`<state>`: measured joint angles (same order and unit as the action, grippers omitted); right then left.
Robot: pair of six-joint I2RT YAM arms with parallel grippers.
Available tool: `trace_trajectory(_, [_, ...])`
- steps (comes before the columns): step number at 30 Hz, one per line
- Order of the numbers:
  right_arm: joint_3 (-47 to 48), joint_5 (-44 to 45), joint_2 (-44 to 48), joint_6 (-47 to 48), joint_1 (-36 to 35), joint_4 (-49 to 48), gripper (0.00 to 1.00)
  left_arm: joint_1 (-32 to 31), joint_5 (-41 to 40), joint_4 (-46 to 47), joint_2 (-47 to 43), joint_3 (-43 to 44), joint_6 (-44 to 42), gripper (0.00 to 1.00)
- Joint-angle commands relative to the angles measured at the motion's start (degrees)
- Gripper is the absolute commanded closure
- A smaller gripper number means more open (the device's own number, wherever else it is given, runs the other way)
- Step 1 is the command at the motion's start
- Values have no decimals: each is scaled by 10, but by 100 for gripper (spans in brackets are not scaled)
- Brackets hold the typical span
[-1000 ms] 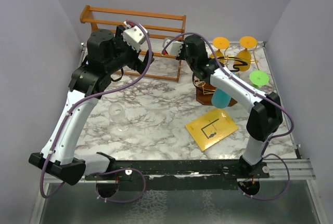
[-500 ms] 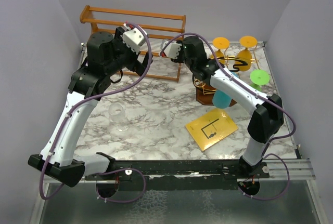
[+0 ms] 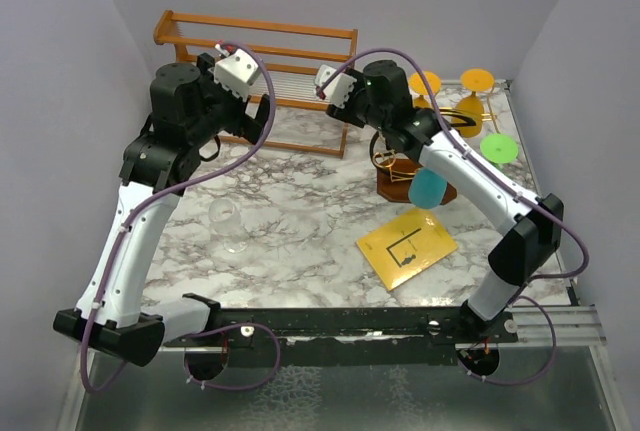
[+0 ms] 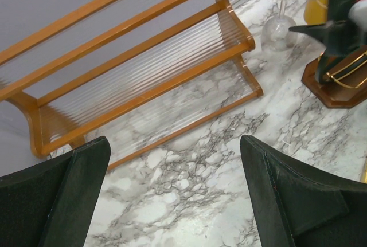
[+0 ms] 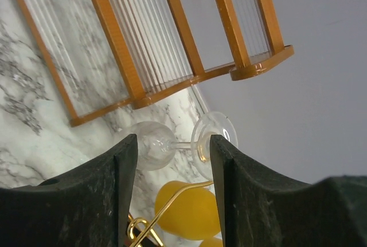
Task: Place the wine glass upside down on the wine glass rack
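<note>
The glass stands upright below, nearer my base, so my left gripper needs to move back and down next, tipping its fingers down onto the wine glass's rim (image 3: 222,207).
A clear wine glass (image 3: 228,219) stands on the marble at the left of centre, far from both grippers. The gold wire rack on its dark brown base (image 3: 398,187) stands at the right, partly hidden by my right arm. A second clear wine glass (image 5: 152,145) hangs upside down at the rack; it also shows in the left wrist view (image 4: 278,28). My right gripper (image 5: 173,138) is open and empty, with that glass beyond its fingers. My left gripper (image 4: 174,144) is open and empty above bare marble. The rack base (image 4: 338,83) lies at its right.
An orange-brown slatted shelf (image 3: 262,43) stands along the back wall, close in front of both grippers. Orange (image 3: 425,83), green (image 3: 497,149) and blue (image 3: 428,189) glasses hang on the rack. A yellow card (image 3: 407,246) lies on the marble at the front right.
The right arm has risen slightly and the left has sunk slightly. The left wrist has shifted left, the right wrist has shifted right and back. The clear glass on the table has not moved.
</note>
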<state>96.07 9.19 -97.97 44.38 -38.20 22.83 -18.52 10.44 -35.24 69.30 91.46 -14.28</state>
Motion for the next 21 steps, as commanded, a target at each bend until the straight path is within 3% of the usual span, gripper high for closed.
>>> trace_trajectory(1, [9,-91,58,-78,-4,23,46,23,-10,-21,-20,-34,-5,1])
trace_trajectory(11, [-23,-163,144,-156,-4,28,44,84,37,-141,-53,-88,-71,3])
trace_trajectory(21, [-44,-197,165,-175,-4,29,40,150,60,-281,-80,-149,-149,18])
